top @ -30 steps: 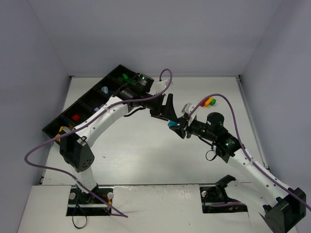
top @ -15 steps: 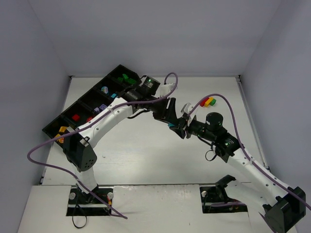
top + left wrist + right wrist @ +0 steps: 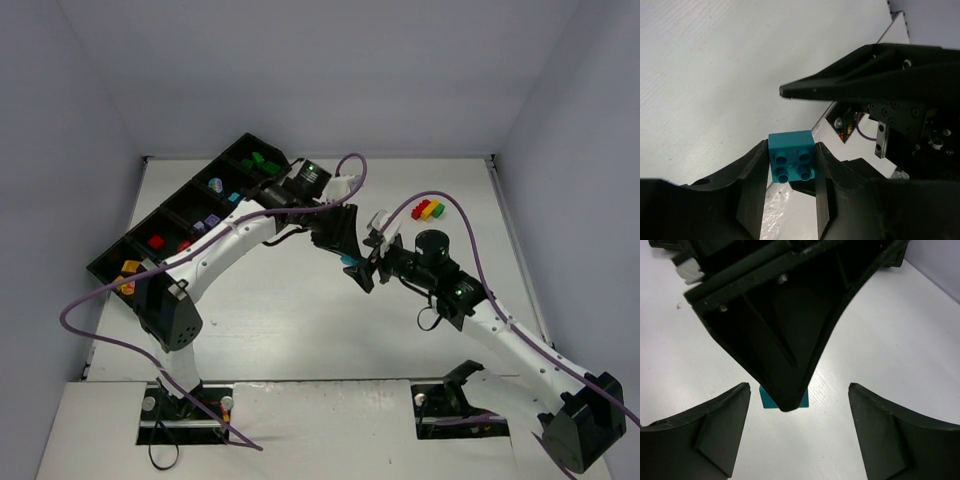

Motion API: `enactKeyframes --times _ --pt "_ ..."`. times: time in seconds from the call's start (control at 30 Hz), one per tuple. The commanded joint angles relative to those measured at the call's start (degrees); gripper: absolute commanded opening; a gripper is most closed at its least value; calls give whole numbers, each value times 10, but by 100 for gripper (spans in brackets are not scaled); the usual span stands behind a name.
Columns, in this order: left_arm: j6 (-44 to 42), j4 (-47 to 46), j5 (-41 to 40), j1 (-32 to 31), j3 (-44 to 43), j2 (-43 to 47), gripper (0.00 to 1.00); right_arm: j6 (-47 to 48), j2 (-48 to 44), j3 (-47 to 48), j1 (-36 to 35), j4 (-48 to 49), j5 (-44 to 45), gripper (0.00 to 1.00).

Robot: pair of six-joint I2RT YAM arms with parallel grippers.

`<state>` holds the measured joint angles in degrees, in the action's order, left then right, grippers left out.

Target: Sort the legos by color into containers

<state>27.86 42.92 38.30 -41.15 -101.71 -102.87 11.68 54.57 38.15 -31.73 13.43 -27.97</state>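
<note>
I will next move my left gripper to the left in the top view and outward over the teal section (image 3: 225,188) to let go of the brick, because matching legos are there.
A teal brick (image 3: 791,156) sits studs-up between the fingers of my left gripper (image 3: 790,165), which is shut on it above the table's middle (image 3: 347,260). My right gripper (image 3: 799,387) faces it with jaws open and holds nothing; only slivers of the teal brick (image 3: 765,399) show behind the left gripper's finger (image 3: 785,340). The black tray of containers (image 3: 170,197) lies at the far left with green (image 3: 262,160), teal (image 3: 234,197), lilac (image 3: 208,222), red (image 3: 155,241) and yellow-orange (image 3: 128,267) legos in separate compartments. A red-yellow-green stuck row (image 3: 428,210) lies on the table at the back right.
Both arms meet over the white table's centre, fingertips close together. Purple cables loop above each arm. Grey walls close the table in at the back and both sides.
My left gripper moved in and shut on the teal brick. My right gripper, which held that brick, has opened and let go of it.
</note>
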Motion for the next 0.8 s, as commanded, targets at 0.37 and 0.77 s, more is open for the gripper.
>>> enactKeyframes --times 0.37,0.77 --pt "-163 50 -318 183 -101 -30 0 -119 55 39 5 30 151 91" --pt "-221 -96 -453 301 -236 -203 0 -228 85 59 11 19 227 85"
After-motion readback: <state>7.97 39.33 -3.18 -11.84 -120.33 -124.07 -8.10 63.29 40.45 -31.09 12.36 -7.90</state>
